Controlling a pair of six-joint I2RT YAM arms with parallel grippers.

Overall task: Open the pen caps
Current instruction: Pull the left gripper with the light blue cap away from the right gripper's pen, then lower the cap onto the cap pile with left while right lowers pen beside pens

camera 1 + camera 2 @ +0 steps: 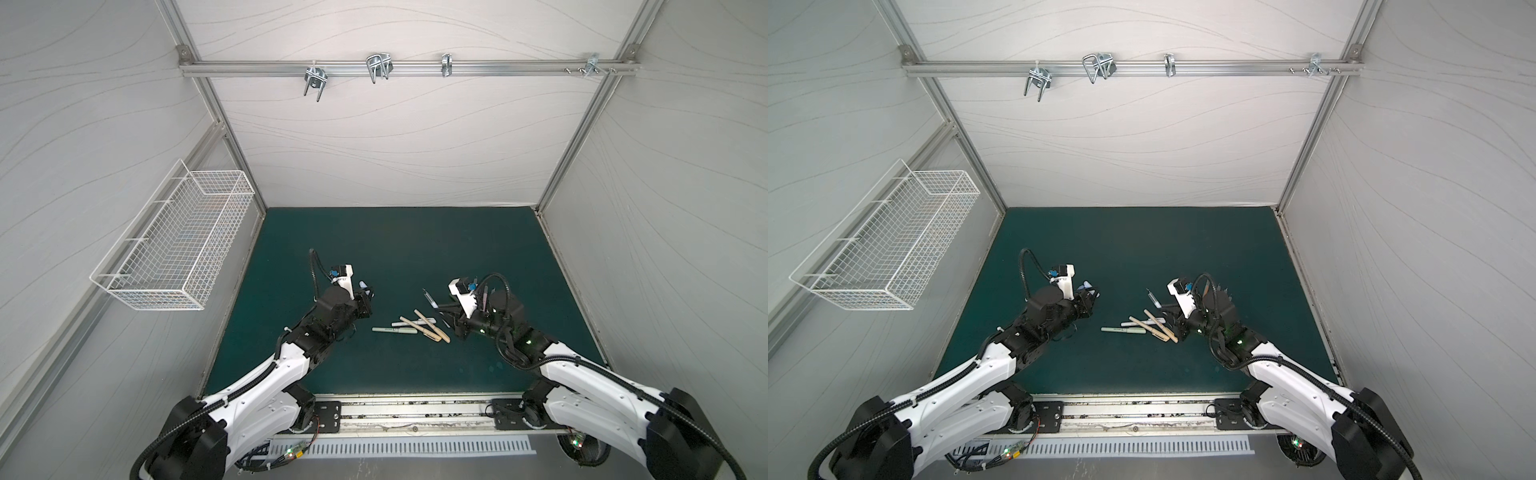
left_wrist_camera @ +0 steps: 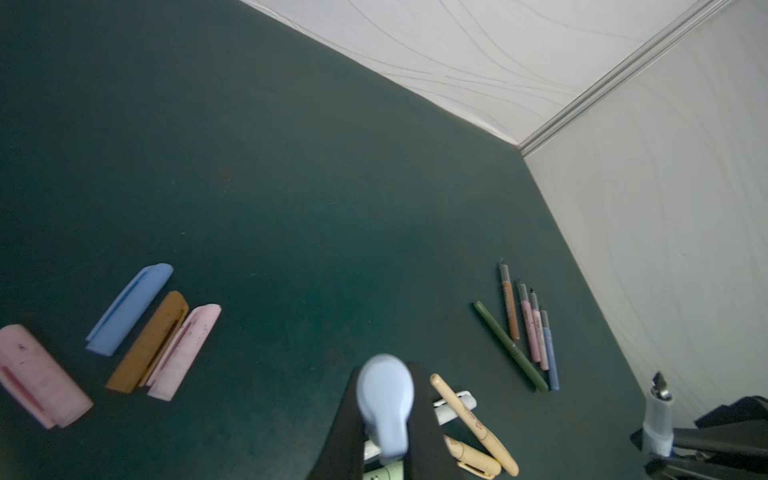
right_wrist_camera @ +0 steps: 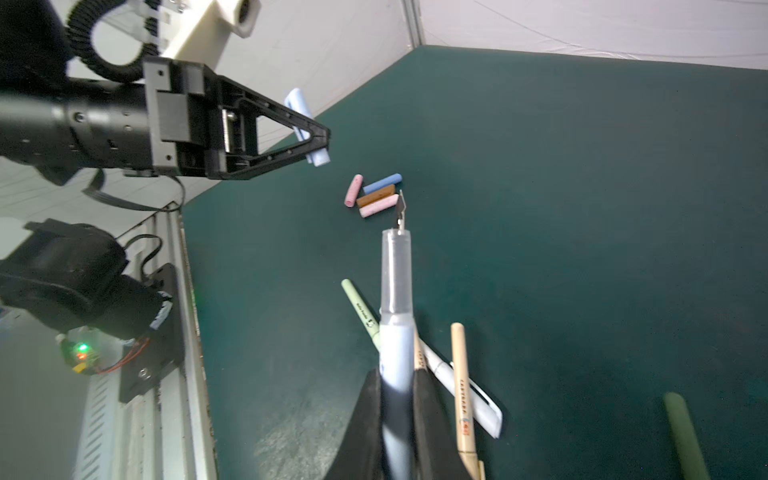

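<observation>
The left gripper tips downward next, lowers to the bare mat below, beside the loose caps, and releases the pale blue cap [image 2: 384,403] where others lie gathered.
My left gripper [image 2: 384,370] is shut on a pale blue pen cap [image 2: 384,403], held above the green mat; both top views show it [image 1: 363,285] [image 1: 1087,285]. My right gripper [image 3: 397,374] is shut on the matching blue pen [image 3: 395,291], whose cap is off and whose dark nib points toward the left arm. The two grippers [image 1: 368,293] [image 1: 444,308] are apart. Several loose pen caps, blue [image 2: 131,309], brown [image 2: 147,343] and pink [image 2: 185,351], lie together on the mat. Capped green [image 1: 394,330], white [image 1: 413,322] and tan [image 1: 432,330] pens lie between the arms.
Several uncapped pens [image 2: 528,328] lie in a row near the right wall. A white wire basket [image 1: 178,249] hangs on the left wall. Metal hooks [image 1: 378,66] sit on the back rail. A metal rail [image 1: 415,411] runs along the mat's front edge.
</observation>
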